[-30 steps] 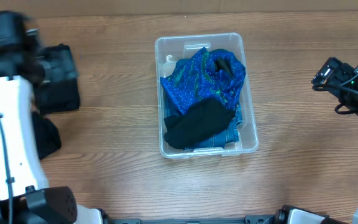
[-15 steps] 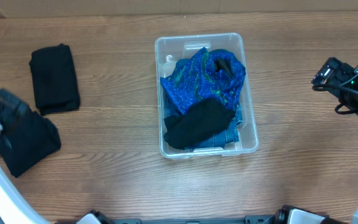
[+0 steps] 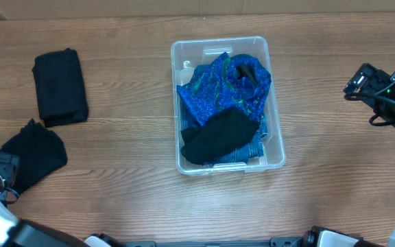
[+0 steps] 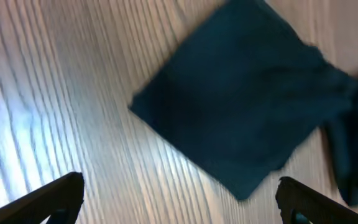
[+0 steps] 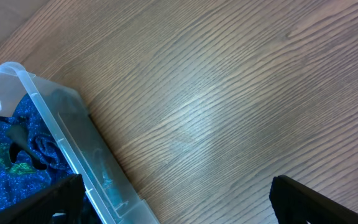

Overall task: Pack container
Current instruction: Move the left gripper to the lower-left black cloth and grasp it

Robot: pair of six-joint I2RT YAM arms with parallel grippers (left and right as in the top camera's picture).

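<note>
The loose black cloth is still on the tabletop outside the container, so my left gripper will next go down onto its near end and close there.
The clear container stands mid-table, holding a blue patterned cloth with a black cloth on top. Its corner and the blue cloth show at the left of the right wrist view. My left gripper is at the front left, open and empty, beside a loose black cloth. In the left wrist view that cloth lies flat ahead of the open gripper. My right gripper is open and empty over bare table, right of the container. Its fingers frame bare wood in its own view.
A folded black cloth lies on the table at the far left, apart from the loose one. Bare wooden table surrounds the container. A dark shape shows at the right edge of the left wrist view.
My left arm has swung from the far left down to the front left corner, uncovering both black cloths on the table. The right arm and the container have not moved.
</note>
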